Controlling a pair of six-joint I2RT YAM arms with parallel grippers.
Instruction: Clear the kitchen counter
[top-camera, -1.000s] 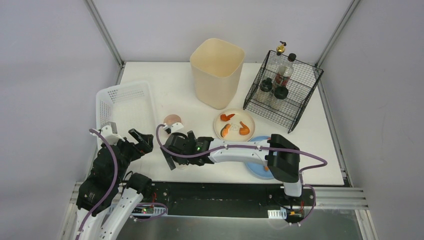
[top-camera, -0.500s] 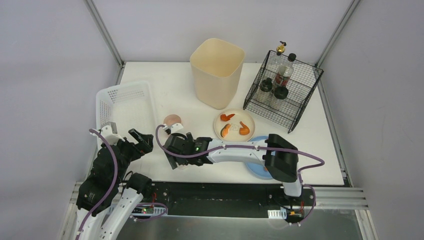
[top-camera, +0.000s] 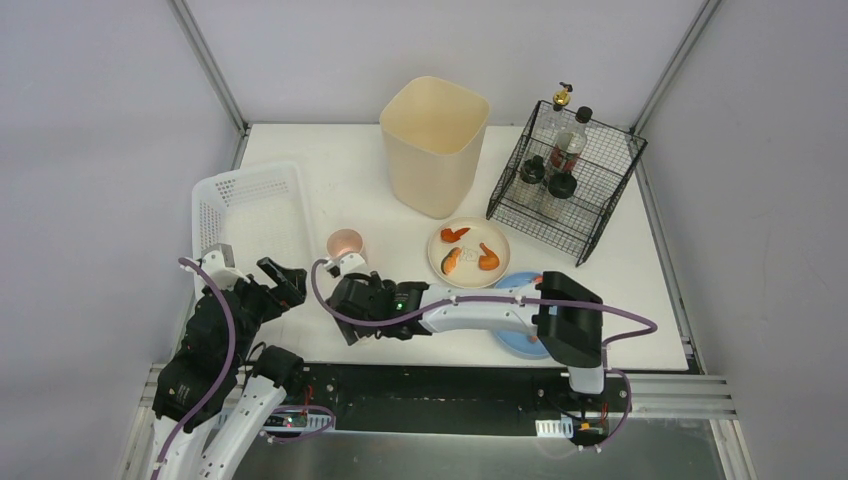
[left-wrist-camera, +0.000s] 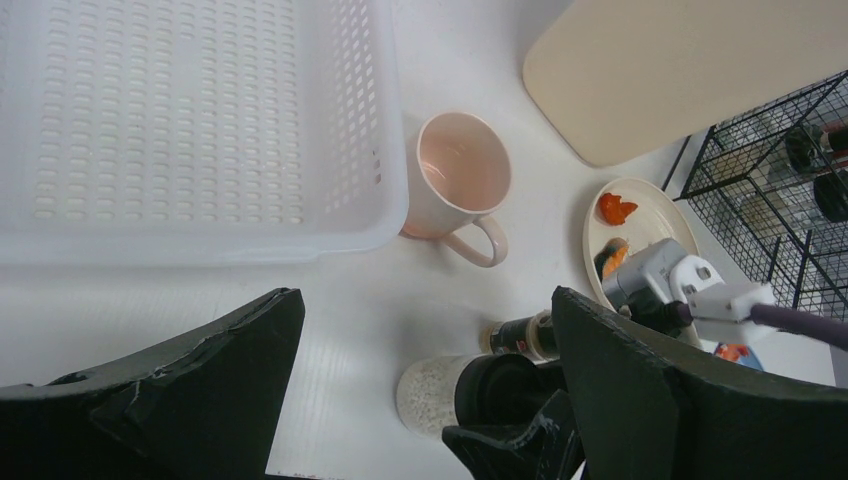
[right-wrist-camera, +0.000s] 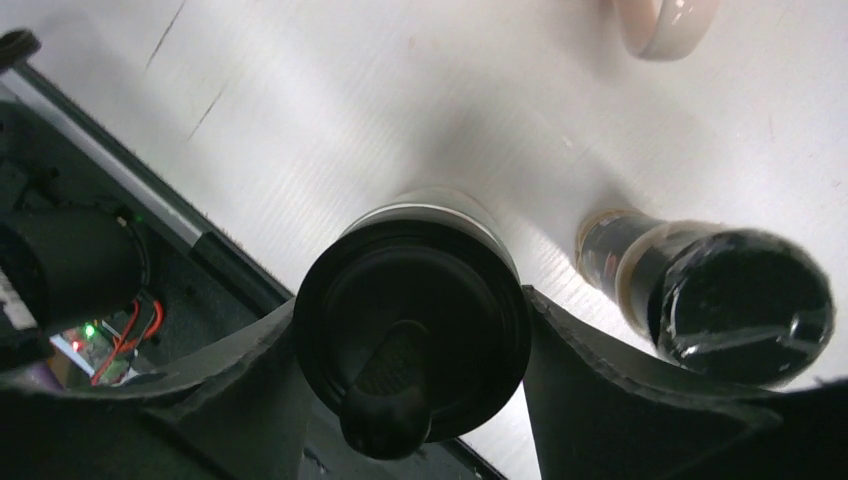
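Observation:
My right gripper lifts next, carries the black-lidded jar outward and lowers it at the black wire rack's near corner (top-camera: 514, 199) by the beige bin to release, as that corner stands empty.
The kitchen counter (top-camera: 340, 180) is a white tabletop. My right gripper (top-camera: 352, 318) reaches left along its front edge and is shut on a spice shaker (right-wrist-camera: 415, 330) with a black lid; both fingers press the lid's sides. The shaker (left-wrist-camera: 440, 395), holding pale granules, stands upright near the metal front edge. A small dark bottle (right-wrist-camera: 745, 305) with a black cap stands just beside it. A pink mug (top-camera: 345, 242) stands between the shaker and the white basket (top-camera: 250, 215). My left gripper (top-camera: 275, 285) is open and empty at the near left, short of the shaker.
A tall beige bin (top-camera: 433, 145) stands at the back centre. A black wire rack (top-camera: 565, 175) with bottles is at the back right. A cream plate (top-camera: 468, 250) holds orange food pieces. A blue plate (top-camera: 520, 335) lies partly under my right arm.
My right gripper has barely moved. The left arm has not moved.

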